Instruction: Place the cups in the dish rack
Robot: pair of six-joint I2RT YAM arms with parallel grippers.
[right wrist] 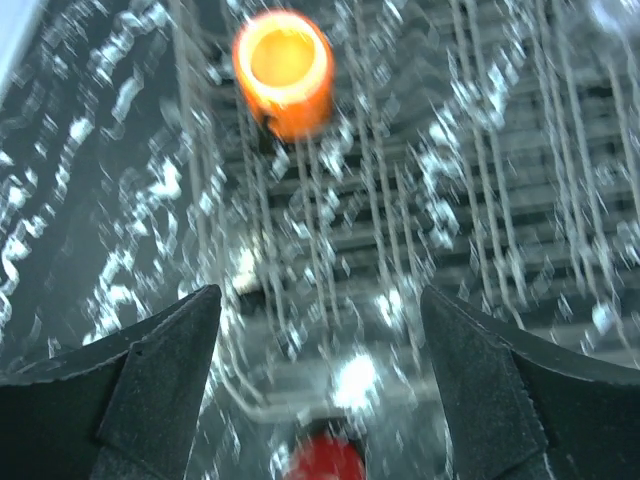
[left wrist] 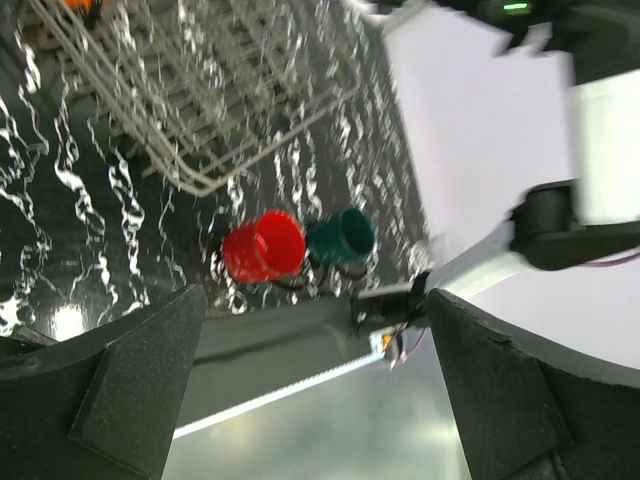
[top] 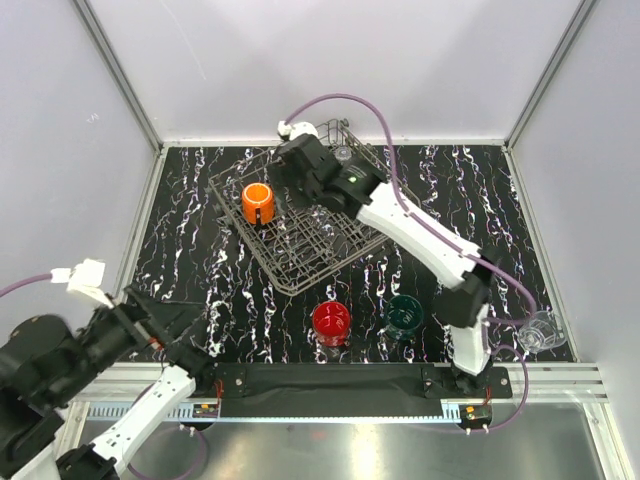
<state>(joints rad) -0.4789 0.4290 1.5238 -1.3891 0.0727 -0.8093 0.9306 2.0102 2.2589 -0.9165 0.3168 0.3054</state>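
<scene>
The empty right gripper moves back and down onto the teal cup's rim (top: pixel 388 312) on the red cup's side next. The teal cup stands outside the rack (top: pixel 300 262).
The grey wire dish rack (top: pixel 300 262) sits mid-table, turned at an angle. An orange cup (top: pixel 258 202) stands in its left part and also shows in the right wrist view (right wrist: pixel 283 68). A clear cup (top: pixel 343 155) seems to sit in the rack's far corner. On the table near the rack's front stand a red cup (top: pixel 331 322) and a dark teal cup (top: pixel 405 314), side by side in the left wrist view as red cup (left wrist: pixel 264 246) and teal cup (left wrist: pixel 341 236). My right gripper (top: pixel 312 198) hovers open and empty over the rack (right wrist: pixel 480 180). My left gripper (top: pixel 188 322) is open and empty at the near left.
Another clear cup (top: pixel 540 330) lies at the table's right edge beside the right arm's base. The table has a black marbled top (top: pixel 190 210) with white walls on three sides. A black rail (top: pixel 320 378) runs along the near edge.
</scene>
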